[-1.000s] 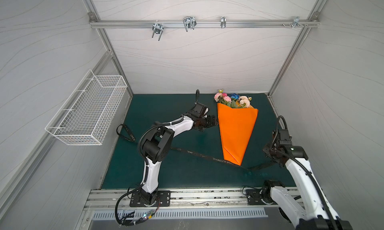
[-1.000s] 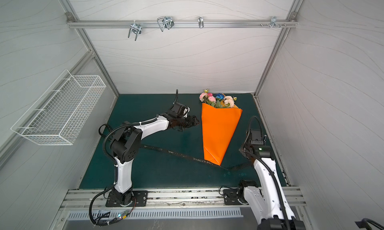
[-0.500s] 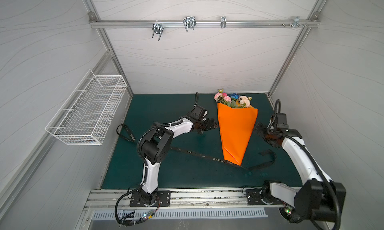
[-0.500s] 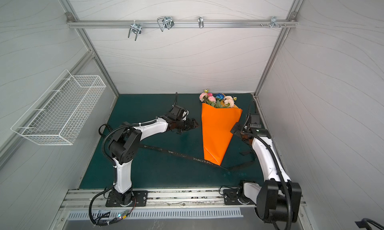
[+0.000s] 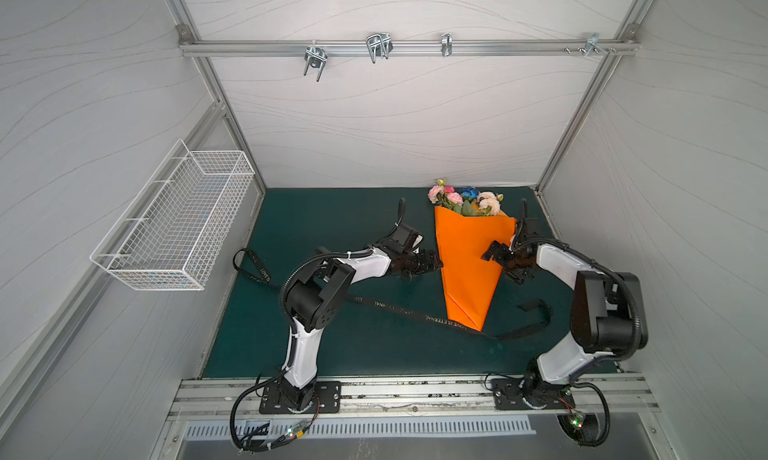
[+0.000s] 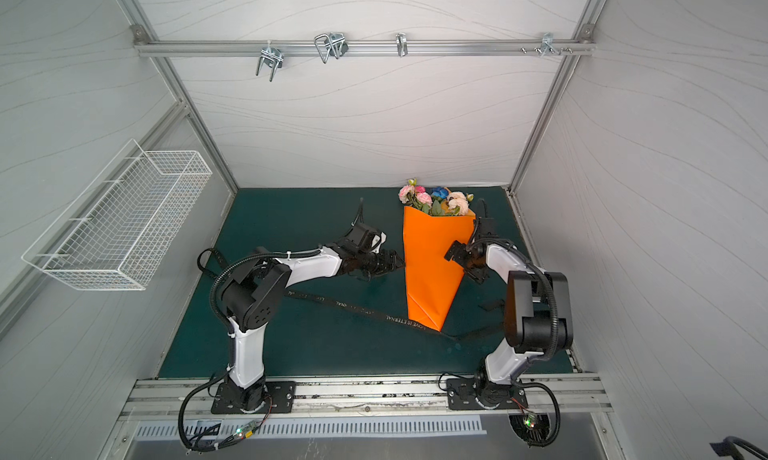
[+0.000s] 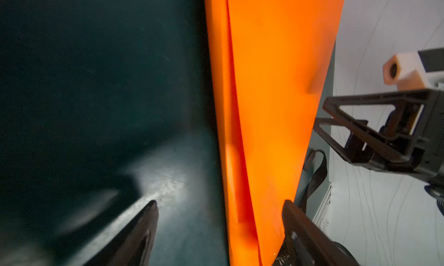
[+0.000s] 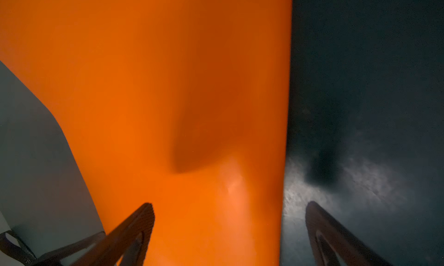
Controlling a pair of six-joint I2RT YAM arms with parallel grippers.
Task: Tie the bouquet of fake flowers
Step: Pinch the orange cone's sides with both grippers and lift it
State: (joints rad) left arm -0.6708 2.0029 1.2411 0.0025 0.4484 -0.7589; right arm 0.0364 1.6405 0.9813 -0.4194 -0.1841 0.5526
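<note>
I will lower my right gripper and sweep it toward my left gripper onto the cone's middle [image 5: 465, 263] [image 8: 192, 224] to close it there, because its open fingers are only around the paper's edge.
The bouquet of fake flowers [image 5: 465, 198] [image 6: 434, 198] lies at the back of the green mat. Its pink, peach and blue blossoms and green leaves show above an orange paper cone [image 5: 471, 262] [image 6: 430, 270] that hides the stems. A black printed ribbon [image 5: 415, 314] [image 6: 374, 312] runs under the cone's tip. My left gripper [image 5: 434, 260] [image 7: 220, 204] is open, its fingers either side of the cone's left edge. My right gripper [image 5: 498, 266] [image 8: 230, 205] is open across the cone's right edge, one finger over the paper and one over the mat.
A white wire basket [image 5: 174, 229] hangs on the left wall. A metal rail with hooks [image 5: 378, 48] crosses the back wall. The ribbon's right end [image 5: 536, 312] curls loose on the mat by the right arm; its left end [image 5: 253, 266] loops near the left wall.
My right arm swung from the ribbon's end at the front right up to the cone's right edge, and its jaws opened wide. My left gripper crept closer to the cone's left edge.
</note>
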